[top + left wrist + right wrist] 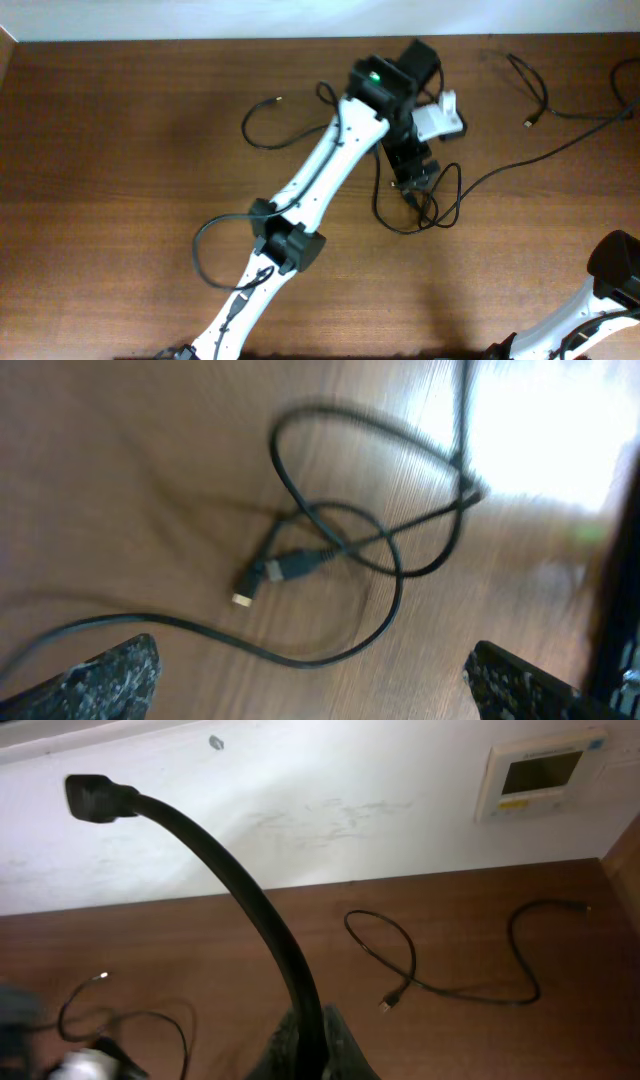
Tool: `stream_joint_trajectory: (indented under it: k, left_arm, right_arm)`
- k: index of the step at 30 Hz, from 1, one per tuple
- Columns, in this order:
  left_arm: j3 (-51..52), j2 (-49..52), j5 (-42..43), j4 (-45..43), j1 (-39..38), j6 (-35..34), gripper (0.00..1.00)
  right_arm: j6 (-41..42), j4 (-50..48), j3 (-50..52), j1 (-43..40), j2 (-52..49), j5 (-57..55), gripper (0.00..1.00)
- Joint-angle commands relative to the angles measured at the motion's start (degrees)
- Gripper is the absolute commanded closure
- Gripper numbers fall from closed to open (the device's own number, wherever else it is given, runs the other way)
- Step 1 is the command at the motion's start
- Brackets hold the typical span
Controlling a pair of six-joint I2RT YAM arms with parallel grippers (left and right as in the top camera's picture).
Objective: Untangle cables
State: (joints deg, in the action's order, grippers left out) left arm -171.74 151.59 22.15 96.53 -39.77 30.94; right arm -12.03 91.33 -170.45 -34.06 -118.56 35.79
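Observation:
Next I will move my right gripper back and down to release the thicker black cable, as the bare tabletop short of the further cable lies below it.
Thin black cables lie on the brown table. A tangle of loops sits under my left gripper, and it shows in the left wrist view with a small gold-tipped plug. My left gripper is open wide above the tangle, with one strand just ahead of its fingers. My right gripper is shut on a black cord that rises up to a plug end. It is out of the overhead view.
Another cable loop lies left of the left arm. A long cable runs right from the tangle. A further cable with a plug lies at the back right and shows in the right wrist view. A white wall borders the table's far edge.

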Motion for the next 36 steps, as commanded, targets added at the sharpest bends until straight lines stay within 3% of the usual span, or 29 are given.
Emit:
stream_joint_trajectory:
  k: [1, 5, 8, 9, 11, 12, 14, 17, 21, 24, 25, 30, 32, 33, 34, 35, 36]
  left_arm:
    - [9.90, 5.49, -2.43, 0.22, 0.24, 3.85, 0.01]
    - [23.43, 5.51, -1.77, 0.22, 0.15, 6.93, 0.01]
    - [23.85, 5.49, 2.51, 0.04, -0.94, 8.61, 0.01]
    - [23.85, 5.49, 1.88, -2.03, -1.79, 3.13, 0.01]
    - [23.85, 5.49, -7.85, -8.44, -3.56, -11.85, 0.01]
    - [23.85, 5.49, -9.14, -9.92, -4.57, -11.82, 0.01]
    - [23.85, 5.49, -9.11, -7.56, -8.11, 0.44, 0.01]
    - [23.63, 5.18, -9.38, -3.26, -13.29, 6.08, 0.01]
    - [23.37, 3.76, -8.39, -3.85, -13.86, 6.19, 0.01]
    - [23.58, 3.76, -7.98, -4.42, -13.79, 5.88, 0.20]
    - [23.65, 3.80, -7.82, -4.55, -14.01, 5.75, 0.13]
    - [25.05, 4.20, -7.04, -7.13, -14.19, 5.51, 0.11]
    - [31.50, 4.20, -7.17, -9.75, -14.19, 5.31, 0.12]
    - [32.28, 4.20, -7.15, -9.88, -14.19, 5.27, 0.16]
    - [32.76, 4.20, -7.15, -10.58, -14.19, 5.27, 0.42]
    - [32.81, 4.20, -7.10, -10.80, -14.19, 5.25, 0.54]
    - [32.87, 4.20, -6.93, -11.02, -14.19, 4.72, 0.53]
  right_arm:
    - [-0.22, -0.39, 0.09, 0.35, -0.11, -0.52, 0.96]
    - [-0.20, -0.79, 0.09, 0.35, -0.11, -1.33, 0.96]
    - [-0.20, -0.68, 0.09, 0.35, -0.11, -2.01, 0.96]
    - [-0.20, -0.68, 0.11, 0.35, -0.11, -2.01, 0.96]
    - [-0.20, -0.68, 0.11, 0.35, -0.11, -2.01, 0.96]
    - [-0.20, -0.68, 0.11, 0.35, -0.11, -2.01, 0.96]
    - [-0.20, -0.68, 0.09, 0.35, -0.11, -2.01, 0.96]
    - [-0.20, -0.72, 0.09, 0.35, -0.11, -2.03, 0.96]
    - [-0.20, -0.70, 0.11, 0.35, -0.11, -2.01, 0.96]
    - [-0.17, -0.68, 0.11, 0.35, -0.11, -2.01, 0.96]
    - [-0.17, -0.68, 0.11, 0.35, -0.11, -1.99, 0.96]
    - [-0.15, -0.59, 0.11, 0.35, -0.11, -1.99, 0.96]
    - [-0.17, -0.59, 0.11, 0.35, -0.11, -1.97, 0.96]
    - [-0.15, -0.59, 0.11, 0.35, -0.11, -1.97, 0.96]
    - [-0.17, -0.61, 0.11, 0.35, -0.11, -1.97, 0.96]
    - [-0.15, -0.59, 0.11, 0.35, -0.11, -1.97, 0.96]
    - [-0.15, -0.59, 0.11, 0.35, -0.11, -1.97, 0.96]
